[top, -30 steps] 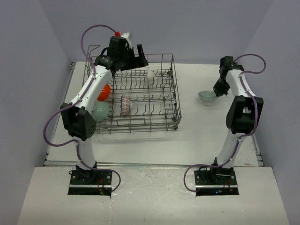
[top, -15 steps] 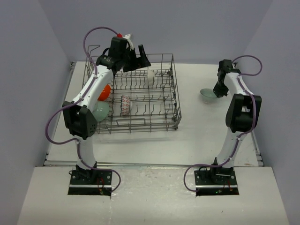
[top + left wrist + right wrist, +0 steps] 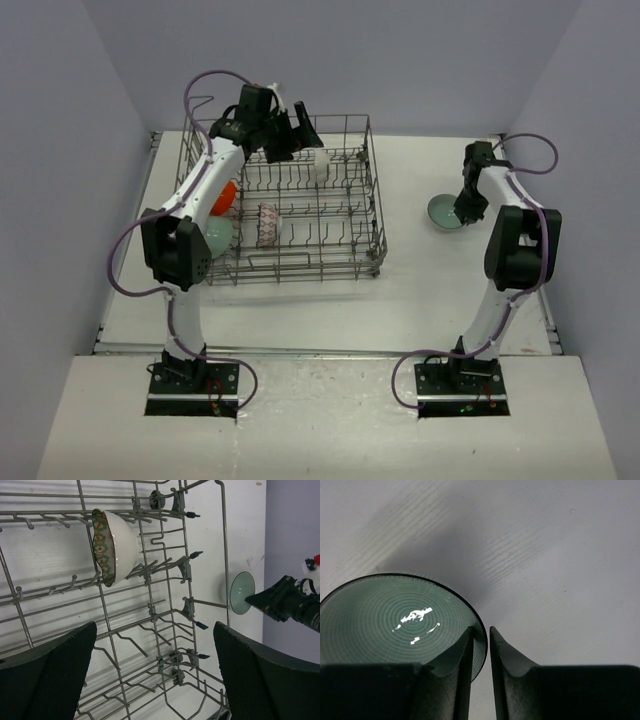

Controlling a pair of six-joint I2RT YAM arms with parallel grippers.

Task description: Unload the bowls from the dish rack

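My left gripper goes down to the right in the top view onto the white bowl's upper rim [image 3: 114, 554] next, since that bowl stands below it there.
The grey wire dish rack [image 3: 372, 225] stands left of centre. In it stand on edge an orange bowl [image 3: 226, 195], a mint-green bowl [image 3: 216, 236], a whitish bowl with a reddish pattern [image 3: 267, 225] and a white bowl [image 3: 322, 162] with a patterned inside [image 3: 112, 545]. No blue bowl shows. My left gripper [image 3: 295, 138] is open and empty over the rack's far side [image 3: 155, 627]. My right gripper [image 3: 462, 205] is shut on the rim of the second mint-green bowl [image 3: 441, 213], tilted low over the table right of the rack [image 3: 481, 628].
Upright tines and the rack's right wall [image 3: 222, 555] lie under and beside my left fingers. White table [image 3: 430, 290] stretches right of and in front of the rack. Grey walls close in the back and both sides.
My right gripper has lowered a little with the mint-green bowl, which now tilts its inside upward. My left gripper has moved right and lower over the rack's far side.
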